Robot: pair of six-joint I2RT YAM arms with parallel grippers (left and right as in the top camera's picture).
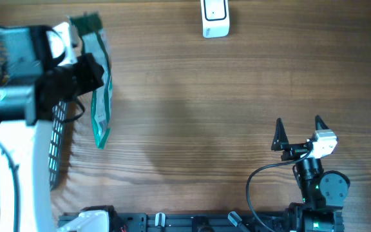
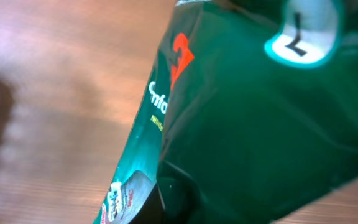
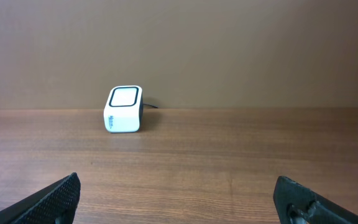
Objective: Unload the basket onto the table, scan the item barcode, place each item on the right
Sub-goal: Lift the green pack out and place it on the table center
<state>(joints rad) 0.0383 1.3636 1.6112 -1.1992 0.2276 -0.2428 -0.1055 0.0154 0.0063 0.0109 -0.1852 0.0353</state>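
Note:
My left gripper moves across and down next and releases the pouch (image 1: 100, 106). Bare tabletop clear of the basket lies below the gripper, to its right in the overhead view.
The item is a green foil pouch (image 1: 100, 106) with white and red print, hanging lengthwise over the table's left side. My left gripper (image 1: 90, 71) is shut on its upper part. In the left wrist view the pouch (image 2: 253, 124) fills most of the frame and a dark finger (image 2: 174, 202) presses against it at the bottom edge. No barcode shows on the visible faces. The white scanner (image 1: 215, 19) stands at the far middle of the table, its window (image 3: 123, 97) facing up. My right gripper (image 1: 299, 125) rests open near the front right, nothing between its fingers (image 3: 61, 196).
A plastic basket (image 1: 57, 151) sits at the left edge, partly under the left arm. Bare wooden tabletop (image 1: 198, 116) lies between the pouch, the scanner and the right gripper. The scanner's cable (image 3: 151, 106) trails behind it.

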